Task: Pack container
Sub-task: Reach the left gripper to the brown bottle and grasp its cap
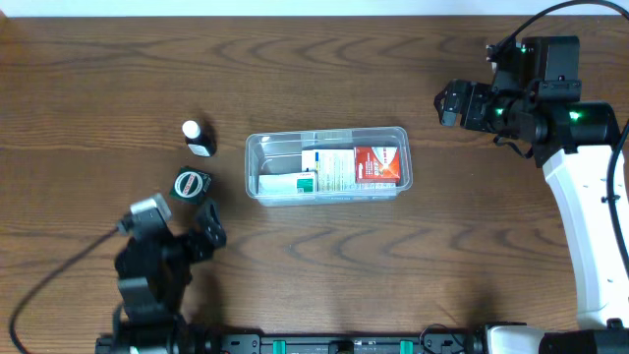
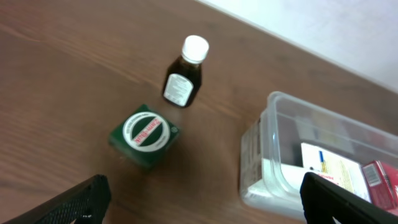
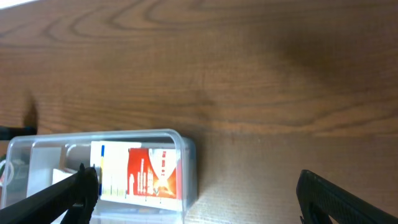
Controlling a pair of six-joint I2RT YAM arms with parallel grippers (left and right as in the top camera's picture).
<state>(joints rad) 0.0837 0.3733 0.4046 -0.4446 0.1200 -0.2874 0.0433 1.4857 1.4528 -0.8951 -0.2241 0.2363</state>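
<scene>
Next, my left gripper needs to move outward past the green box and down around the white cap [image 1: 197, 138], since the bottle, still outside the container, stands outward of my fingers.
The clear plastic container [image 1: 324, 132] stands at the table's middle. It holds a red box [image 1: 377, 165] and a white and green box [image 1: 322, 171]. A small dark bottle with a white cap [image 1: 197, 138] and a green box with a round label [image 1: 192, 183] lie left of the container. My left gripper [image 1: 209, 228] is open and empty, just below the green box. The left wrist view shows the bottle [image 2: 184, 81], the green box [image 2: 145, 135] and the container's end [image 2: 267, 155] ahead of the open jaws [image 2: 205, 205]. My right gripper [image 1: 454, 103] is open and empty, up right of the container. Its jaws [image 3: 199, 202] face the container's right end [image 3: 189, 168].
The brown wooden table [image 1: 118, 69] spreads all around. The right arm's white link [image 1: 590, 226] runs down the right side. A black cable [image 1: 49, 285] trails from the left arm at the bottom left. A pale edge [image 2: 323, 25] lies beyond the table's far side.
</scene>
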